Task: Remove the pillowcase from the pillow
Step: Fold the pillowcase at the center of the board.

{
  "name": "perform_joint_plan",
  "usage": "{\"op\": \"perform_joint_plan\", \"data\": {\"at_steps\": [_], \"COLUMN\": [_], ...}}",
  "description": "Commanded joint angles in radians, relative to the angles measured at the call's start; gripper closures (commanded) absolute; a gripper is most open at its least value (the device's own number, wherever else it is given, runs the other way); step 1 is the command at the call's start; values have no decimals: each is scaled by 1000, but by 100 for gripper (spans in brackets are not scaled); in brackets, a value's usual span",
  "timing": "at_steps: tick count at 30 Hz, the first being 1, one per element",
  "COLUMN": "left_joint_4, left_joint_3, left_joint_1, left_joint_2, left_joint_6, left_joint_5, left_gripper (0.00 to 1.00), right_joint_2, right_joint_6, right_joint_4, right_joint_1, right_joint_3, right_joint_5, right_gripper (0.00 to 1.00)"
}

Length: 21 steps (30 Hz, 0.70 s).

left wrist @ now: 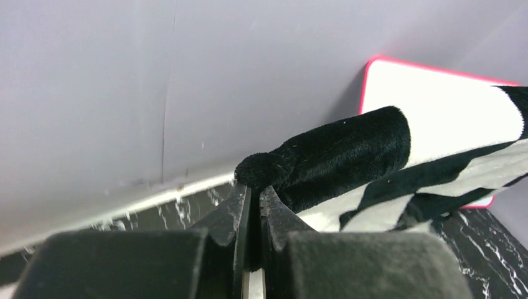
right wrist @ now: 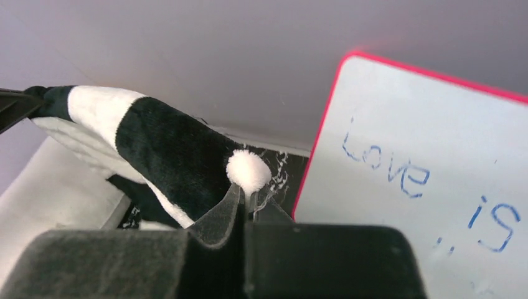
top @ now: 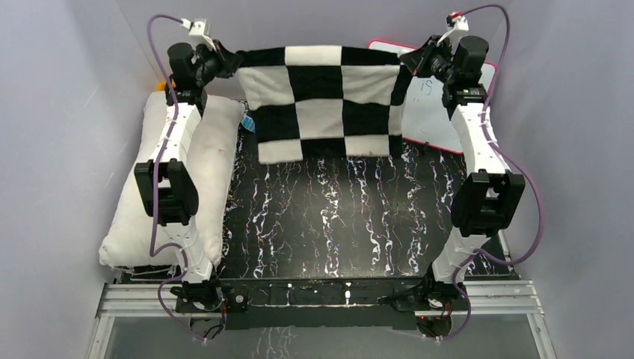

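Note:
My right gripper should next move down and back to let go of the pillowcase corner at the open place on the bare tabletop, because that place is below and back of my right gripper.
The black-and-white checkered pillowcase (top: 321, 101) hangs spread like a curtain at the back of the table, held up by its two top corners. My left gripper (top: 228, 63) is shut on the left corner, a black tuft (left wrist: 264, 168) bulging above the pinched fingertips. My right gripper (top: 411, 61) is shut on the right corner, where a white tuft (right wrist: 248, 170) sticks out above its tips. The plain white pillow (top: 213, 161) lies along the table's left side, outside the pillowcase and partly under my left arm.
A pink-framed whiteboard (top: 441, 120) with blue writing leans at the back right, behind the pillowcase's right edge and close to my right gripper. The table top (top: 336, 224) is black with white marbling. Grey walls close in on the left, back and right.

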Motion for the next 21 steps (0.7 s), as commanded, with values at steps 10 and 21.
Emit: {"op": "perform_joint_plan", "data": {"at_steps": [10, 21], "left_joint_4": [147, -257], "left_joint_3": [-369, -1169], "left_joint_1": [14, 4], "left_joint_2": [-557, -1302], "left_joint_6": [76, -33], "left_joint_5": [-32, -145], "left_gripper": [100, 100], "right_joint_2": [-437, -1143], "right_joint_6": [-22, 95], "right_joint_4": [-102, -207], "right_joint_1": [-7, 52], "right_joint_3": [-179, -1052], "right_joint_5": [-12, -62], "right_gripper": [100, 100]}}
